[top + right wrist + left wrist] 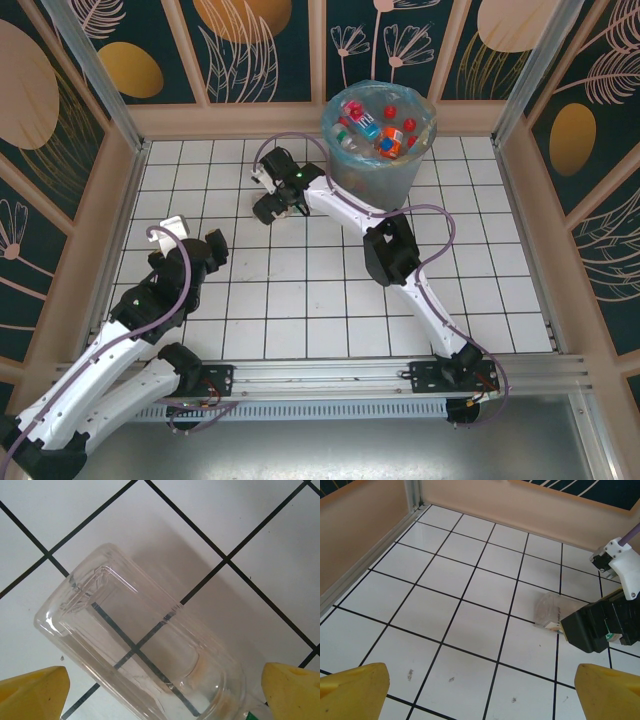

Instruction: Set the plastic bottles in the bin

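Note:
The bottle lies at a slant between the right gripper's fingers, so the right gripper should next go down and turn slightly over the bottle near its green end, then close.
One clear plastic bottle (145, 645) lies on its side on the white tiles. My right gripper (165, 690) is open and low over it, one yellow fingertip (35, 692) at each side and neither pressing on it. From the left wrist view the same bottle (549, 611) sticks out from under the right gripper's black body (600, 625). My left gripper (482, 690) is open over bare tiles, nothing between its fingers. From above, the right gripper (264, 186) sits just left of the bin (385, 182), which holds several bottles (388, 138). The left gripper (200, 242) hovers at the left.
The tiled floor is ringed by a low tan wall (120, 190). The right arm's elbow (388, 252) stretches across the middle of the floor. The bin stands against the back wall.

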Motion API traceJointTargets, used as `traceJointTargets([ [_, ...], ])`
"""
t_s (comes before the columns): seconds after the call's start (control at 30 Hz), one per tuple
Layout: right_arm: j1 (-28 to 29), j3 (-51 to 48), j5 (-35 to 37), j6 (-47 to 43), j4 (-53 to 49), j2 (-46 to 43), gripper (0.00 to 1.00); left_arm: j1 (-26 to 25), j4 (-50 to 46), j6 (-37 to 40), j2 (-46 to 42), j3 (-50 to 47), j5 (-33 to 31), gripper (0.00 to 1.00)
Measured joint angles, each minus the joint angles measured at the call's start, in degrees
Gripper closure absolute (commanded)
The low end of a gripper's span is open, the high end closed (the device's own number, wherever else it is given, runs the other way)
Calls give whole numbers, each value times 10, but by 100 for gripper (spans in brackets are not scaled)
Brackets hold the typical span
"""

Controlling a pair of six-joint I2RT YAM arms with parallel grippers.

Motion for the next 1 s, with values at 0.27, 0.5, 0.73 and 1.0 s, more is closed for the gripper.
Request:
traceJointTargets([
  [0.27,0,0,-50,-26,-24,0,8,0,0,0,11,1,3,5],
  [0.5,0,0,-101,-29,-31,0,16,0,0,0,10,1,4,5],
  [0.73,0,0,-112,-33,-30,1,1,0,-1,-2,0,1,4,5],
  [1.0,0,-10,-128,-36,-25,4,4,0,-8,-7,-13,2,3,5],
])
